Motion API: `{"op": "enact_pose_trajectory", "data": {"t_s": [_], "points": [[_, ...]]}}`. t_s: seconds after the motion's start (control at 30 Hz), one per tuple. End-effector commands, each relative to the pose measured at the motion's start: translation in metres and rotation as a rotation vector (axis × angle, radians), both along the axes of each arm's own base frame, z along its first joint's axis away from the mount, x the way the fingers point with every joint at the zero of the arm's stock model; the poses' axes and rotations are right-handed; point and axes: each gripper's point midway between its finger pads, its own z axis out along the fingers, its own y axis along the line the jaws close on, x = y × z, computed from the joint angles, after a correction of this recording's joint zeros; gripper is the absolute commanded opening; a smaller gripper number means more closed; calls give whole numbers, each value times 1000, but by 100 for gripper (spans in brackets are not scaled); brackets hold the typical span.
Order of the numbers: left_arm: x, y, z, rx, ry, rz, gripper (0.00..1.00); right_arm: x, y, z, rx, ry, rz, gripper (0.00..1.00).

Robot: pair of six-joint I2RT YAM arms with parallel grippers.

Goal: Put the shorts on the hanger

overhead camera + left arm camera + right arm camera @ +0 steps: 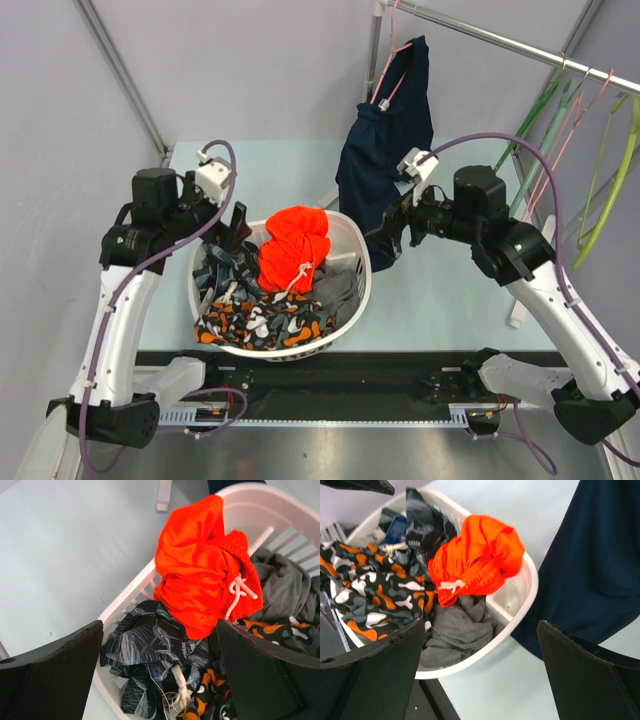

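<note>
My left gripper comes down to the right in the top view next, onto the shorts' waistband by the drawstring [305, 266] [244, 584], since that waistband lies uncovered atop the clothes.
The bright orange-red shorts [295, 245] [200, 580] [475, 560] lie bunched on top of the clothes in a white laundry basket [356, 290], white drawstring showing. The dark green hanger [527, 128] hangs from the rail at the back right, close to my right arm. My left gripper [236, 226] [160, 630] hovers over the basket's left rim [130, 600], open and empty, with the shorts just beyond its fingers. My right gripper [384, 242] [481, 630] is open and empty to the right of the basket's rim [530, 575], over the table beside the hanging navy garment.
A navy garment [385, 150] [590, 565] hangs on a pink hanger from the metal rail [500, 40]. Lime-green hangers [615, 180] hang at the far right. The basket also holds an orange-black-white patterned cloth [260, 320], a grey garment [455, 630] and a dark shark-print cloth [150, 640].
</note>
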Motion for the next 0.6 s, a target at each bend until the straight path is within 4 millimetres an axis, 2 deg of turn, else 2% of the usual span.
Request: {"op": "enact_pose_trajectory", "data": {"t_s": [0.0, 0.1, 0.23, 0.3, 0.33, 0.37, 0.57], "points": [[-6, -19, -25, 95, 17, -165, 100, 6, 1, -6, -59, -6, 5, 100], [-7, -38, -48, 151, 38, -249, 100, 8, 0, -15, -95, 4, 11, 100], [-1, -69, -61, 152, 2, -351, 99, 8, 3, -20, -106, 25, 37, 100], [-6, -87, -74, 159, 0, -417, 98, 6, 5, -19, -84, 48, 42, 100], [-1, -97, -76, 155, -23, -435, 98, 6, 5, -19, -72, 64, 41, 100], [-7, -108, -85, 161, -13, -473, 98, 8, 3, -18, -50, 93, 25, 100], [-7, -147, -124, 162, 47, -543, 97, 16, -2, -13, 34, 167, -7, 100]]}}
